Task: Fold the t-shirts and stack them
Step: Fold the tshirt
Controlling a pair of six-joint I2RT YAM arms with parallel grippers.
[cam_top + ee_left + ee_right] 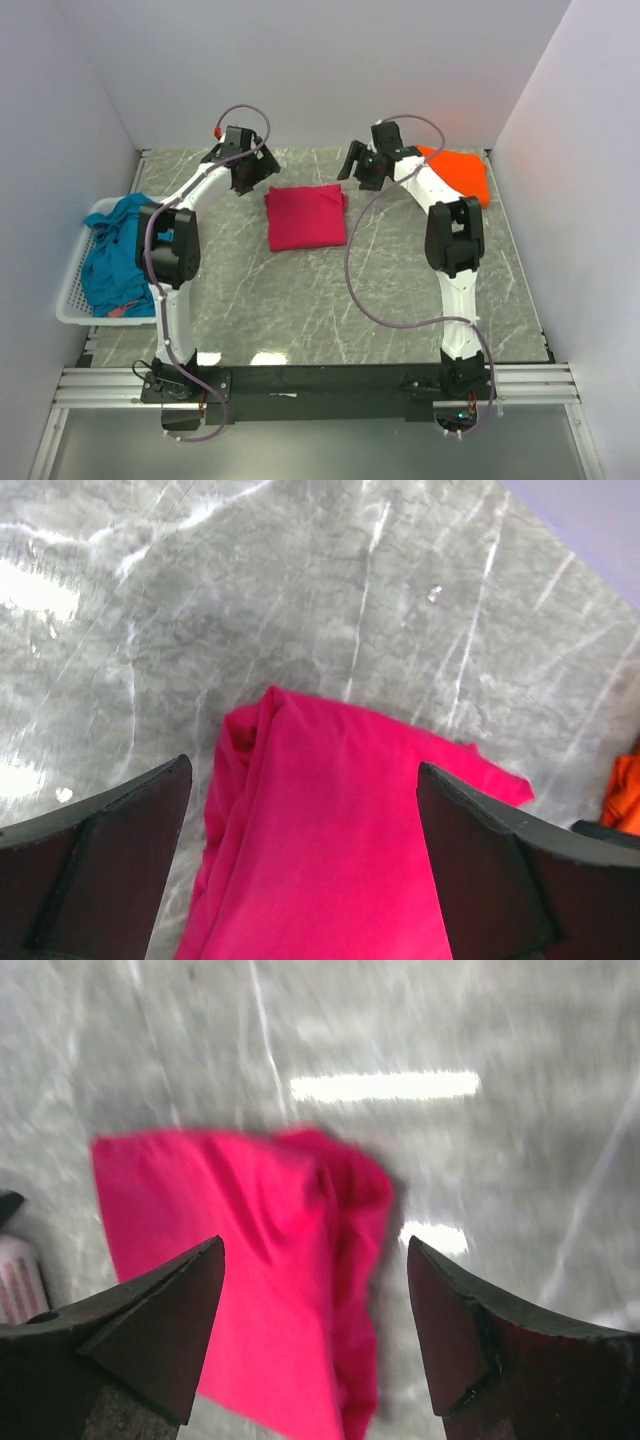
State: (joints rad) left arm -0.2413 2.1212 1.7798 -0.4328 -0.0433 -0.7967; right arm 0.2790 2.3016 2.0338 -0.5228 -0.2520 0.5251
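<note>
My right gripper next moves back, to the left in the top view and down onto the t-shirt's bunched side fold (341, 212) (340, 1295), as the pink layers gather there.
The magenta-pink t-shirt (306, 217) lies folded into a rectangle at the middle back of the table; it also shows in the left wrist view (330, 840) and the right wrist view (250, 1290). My left gripper (255, 172) is open and empty above its back left corner. My right gripper (358, 165) is open and empty above its back right corner. The bright orange t-shirt (462, 172) lies folded flat at the back right, behind the right arm. The teal-blue t-shirt (112, 252) is bunched in the white basket (72, 300).
The white lattice basket sits on the table at its left edge. White walls enclose the back and both sides. The grey marble table (300, 300) shows bare in front of the pink shirt.
</note>
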